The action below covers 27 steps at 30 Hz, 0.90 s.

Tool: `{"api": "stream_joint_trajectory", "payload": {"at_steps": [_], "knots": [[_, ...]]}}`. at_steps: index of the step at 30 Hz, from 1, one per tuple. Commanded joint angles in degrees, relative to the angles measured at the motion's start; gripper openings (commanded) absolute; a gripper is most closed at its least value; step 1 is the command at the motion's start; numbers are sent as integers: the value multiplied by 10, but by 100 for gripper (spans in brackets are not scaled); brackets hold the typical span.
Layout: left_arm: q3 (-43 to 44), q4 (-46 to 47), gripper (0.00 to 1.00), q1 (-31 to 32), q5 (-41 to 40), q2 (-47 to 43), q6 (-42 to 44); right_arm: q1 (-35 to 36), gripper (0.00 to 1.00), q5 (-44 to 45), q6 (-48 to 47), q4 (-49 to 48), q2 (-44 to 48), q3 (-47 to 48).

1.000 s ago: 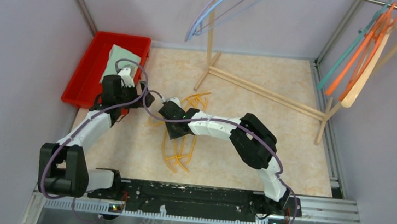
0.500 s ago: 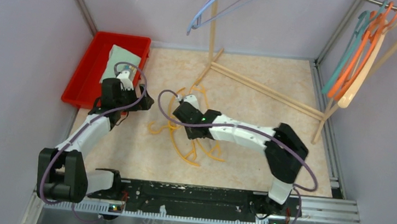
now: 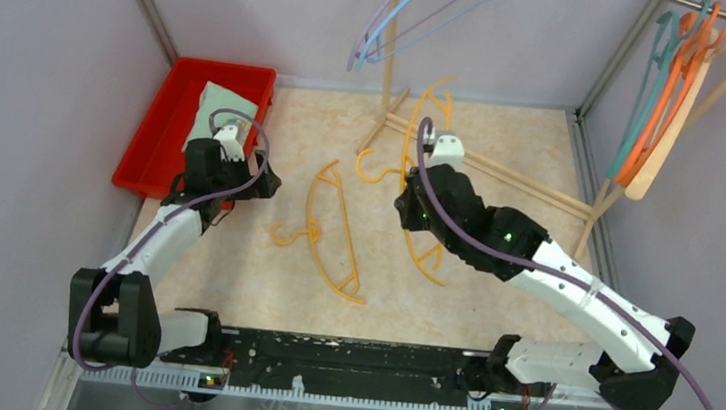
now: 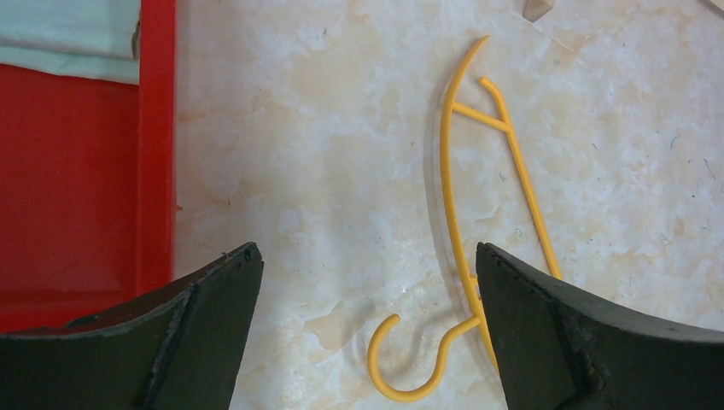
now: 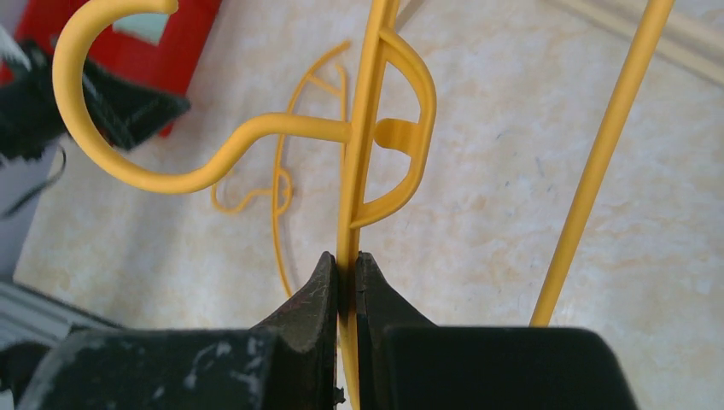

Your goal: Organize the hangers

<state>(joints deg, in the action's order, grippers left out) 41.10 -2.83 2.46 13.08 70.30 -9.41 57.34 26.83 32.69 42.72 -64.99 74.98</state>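
Note:
The rack's bare rail beside the light blue hanger is above and outward, so my right gripper will next raise the yellow hanger outward, hook it on that rail and release it.
My right gripper [image 3: 409, 205] is shut on a yellow hanger [image 3: 414, 135] and holds it in the air above the middle of the table. In the right wrist view the fingers [image 5: 346, 275] pinch its thin frame [image 5: 359, 154] below the hook [image 5: 111, 111]. A second yellow hanger [image 3: 333, 232] lies flat on the table to the left. My left gripper [image 3: 259, 178] is open and empty, hovering beside the red bin [image 4: 410, 367] with the jaws wide apart [image 4: 367, 282]. Lavender and light blue hangers [image 3: 407, 18] hang at the top, teal, orange and beige ones [image 3: 661, 93] at the right.
A red bin [image 3: 160, 135] holding a pale green cloth [image 3: 223, 106] stands at the back left, also in the left wrist view [image 4: 85, 171]. The wooden rack's upright pole [image 3: 389, 47] and floor rails [image 3: 503, 173] cross the back of the table.
My right arm has lifted one yellow hanger off the table and carried it right and toward the rack. The other yellow hanger stays on the table. The left arm has hardly moved.

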Motion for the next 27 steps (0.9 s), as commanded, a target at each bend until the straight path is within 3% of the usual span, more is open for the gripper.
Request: {"api": "stream_joint_trajectory", "payload": {"at_steps": [1, 5, 12, 27], "knots": [[21, 2, 100, -2, 11, 2, 13, -59, 0, 71, 0, -58, -4, 94], [30, 1, 100, -2, 29, 10, 13, -131, 0, 42, -29, -95, -64, 179], [38, 14, 100, -2, 39, 14, 0, -295, 0, -117, -2, -142, -166, 293], [59, 30, 100, -3, 22, 64, -1, -428, 0, -225, 37, -218, -320, 463]]}}
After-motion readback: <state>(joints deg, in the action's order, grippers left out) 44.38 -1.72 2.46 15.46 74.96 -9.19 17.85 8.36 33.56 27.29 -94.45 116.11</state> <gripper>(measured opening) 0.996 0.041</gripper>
